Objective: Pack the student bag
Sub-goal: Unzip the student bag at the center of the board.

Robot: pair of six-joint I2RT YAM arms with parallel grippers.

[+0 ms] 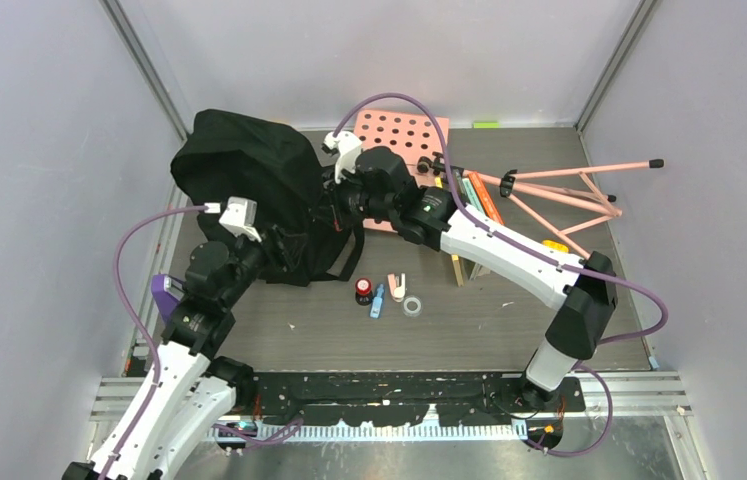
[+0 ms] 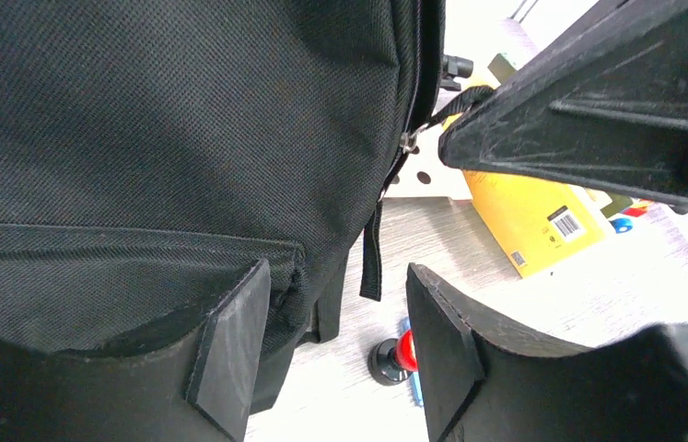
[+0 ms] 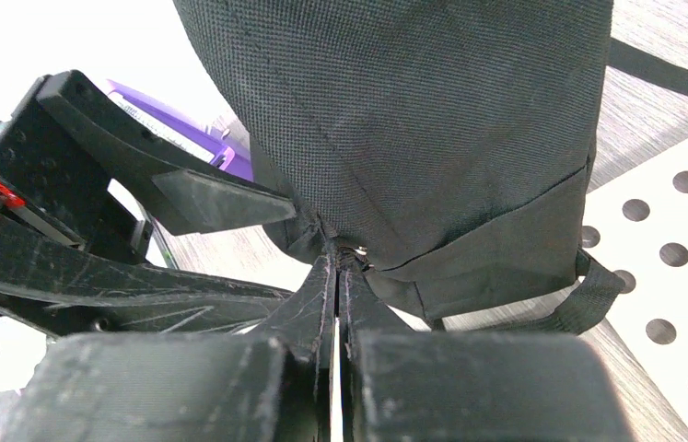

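Observation:
My right gripper will next pull the zipper pull [image 2: 409,140], held in its shut fingers, to the left in the top view, over the black bag, and then let it go.
The student bag [image 1: 244,165], a big black fabric backpack, stands at the table's back left and fills the left wrist view [image 2: 183,120] and the right wrist view [image 3: 413,110]. My right gripper [image 1: 334,195] reaches in from the right. It is shut [image 3: 338,253] on the bag's metal zipper pull [image 2: 409,140] at the side seam. My left gripper [image 1: 284,250] is at the bag's lower front corner and is open [image 2: 335,295]. Its left finger lies against the bag's bottom fabric. The gap between the jaws shows mostly bare table.
A red-and-black knob [image 1: 363,291], a blue pen [image 1: 378,300], a pink eraser [image 1: 397,287] and a tape ring [image 1: 412,305] lie in front of the bag. A pink pegboard [image 1: 404,135], a pink tripod [image 1: 569,190] and a yellow book [image 2: 533,216] sit right. A purple item [image 1: 162,295] lies left.

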